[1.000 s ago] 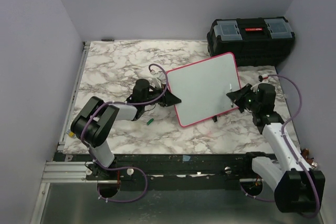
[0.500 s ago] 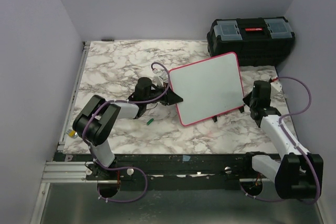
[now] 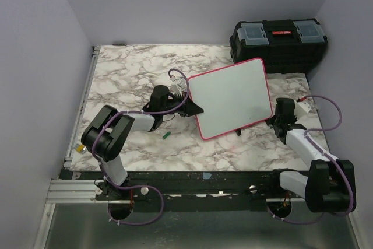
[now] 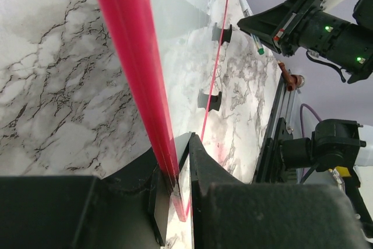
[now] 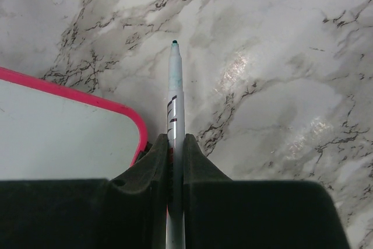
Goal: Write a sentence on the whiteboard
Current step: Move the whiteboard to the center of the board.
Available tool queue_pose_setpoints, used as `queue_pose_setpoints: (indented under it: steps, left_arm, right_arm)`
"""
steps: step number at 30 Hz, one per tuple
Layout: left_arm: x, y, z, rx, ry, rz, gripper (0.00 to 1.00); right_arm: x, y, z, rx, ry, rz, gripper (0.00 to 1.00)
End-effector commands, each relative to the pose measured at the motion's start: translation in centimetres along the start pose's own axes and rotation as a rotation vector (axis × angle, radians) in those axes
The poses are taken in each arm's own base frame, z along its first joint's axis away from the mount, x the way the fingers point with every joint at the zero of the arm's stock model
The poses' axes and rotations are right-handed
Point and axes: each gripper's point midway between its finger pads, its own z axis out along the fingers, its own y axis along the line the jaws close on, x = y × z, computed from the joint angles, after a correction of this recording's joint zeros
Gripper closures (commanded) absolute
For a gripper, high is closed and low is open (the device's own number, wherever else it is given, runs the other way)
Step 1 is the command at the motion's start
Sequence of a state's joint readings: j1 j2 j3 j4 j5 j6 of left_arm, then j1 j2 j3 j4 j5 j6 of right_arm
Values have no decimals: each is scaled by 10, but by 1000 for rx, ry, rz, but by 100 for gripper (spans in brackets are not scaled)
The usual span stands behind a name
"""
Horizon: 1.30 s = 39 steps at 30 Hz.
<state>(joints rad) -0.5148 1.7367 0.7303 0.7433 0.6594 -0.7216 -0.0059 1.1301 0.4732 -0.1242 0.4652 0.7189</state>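
My left gripper will next pull to the left in the top view, toward the green cap, and then let go of the whiteboard's frame. The corner of the whiteboard is crowding the toolbox.
The whiteboard [image 3: 231, 98], glossy white with a pink-red frame, lies slanted in the middle of the marble table. My left gripper [image 3: 192, 109] is shut on its left edge; the left wrist view shows the red frame [image 4: 131, 56] pinched between the jaws of that gripper [image 4: 178, 170]. Small black clips [image 4: 221, 33] show under the board. My right gripper [image 3: 276, 122] sits just off the board's near right corner, shut on a grey marker [image 5: 175, 94]. The marker's dark tip points over bare marble, with the board's corner [image 5: 58, 132] to its left.
A black toolbox [image 3: 278, 42] stands at the back right, right behind the board. A small green cap [image 3: 166, 135] lies on the table near the left arm. Lilac walls close in the left, back and right sides.
My right arm has pulled off the board's right edge, toward the near right, and now sits low beside the board's corner. The board has shifted slightly to the right. The left gripper keeps its hold.
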Motion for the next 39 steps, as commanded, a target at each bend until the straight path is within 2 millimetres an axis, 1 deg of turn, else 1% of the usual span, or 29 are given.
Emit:
queue_pose_setpoints:
  steps: [1, 7, 12, 13, 16, 20, 21, 23, 26, 30, 33, 37, 39]
  left_arm:
    - [15, 15, 2, -37, 47, 67, 100]
    - [13, 13, 2, -35, 47, 74, 100]
    - [15, 14, 0, -41, 53, 78, 100]
    - [15, 13, 0, -43, 54, 79, 100]
    - [16, 14, -2, -49, 50, 79, 100]
    - [19, 14, -7, -64, 53, 77, 100]
    - [18, 13, -9, -67, 49, 81, 100]
    - [21, 15, -13, -81, 49, 83, 100]
    - [27, 18, -20, -102, 51, 76, 100]
    - [31, 17, -30, -106, 36, 52, 100]
    - [37, 19, -38, -128, 37, 57, 100]
    - [42, 23, -47, -171, 38, 68, 100]
    - [45, 25, -50, -188, 40, 67, 100]
  right_arm:
    - [1, 12, 9, -22, 13, 49, 99]
    - [33, 30, 15, -99, 153, 89, 99]
    - [48, 35, 11, -153, 218, 85, 99]
    - [48, 40, 10, -182, 219, 82, 99]
    - [59, 50, 3, -264, 265, 64, 99]
    - [64, 62, -4, -334, 311, 56, 99]
    - [69, 66, -8, -361, 336, 55, 99]
    - [74, 69, -12, -388, 358, 59, 99]
    - [83, 80, -22, -438, 385, 28, 99]
    - [90, 91, -33, -483, 399, 5, 99]
    - [99, 99, -40, -504, 416, -13, 99]
    - [111, 103, -45, -517, 435, -33, 99]
    - [111, 100, -45, -506, 433, -44, 99]
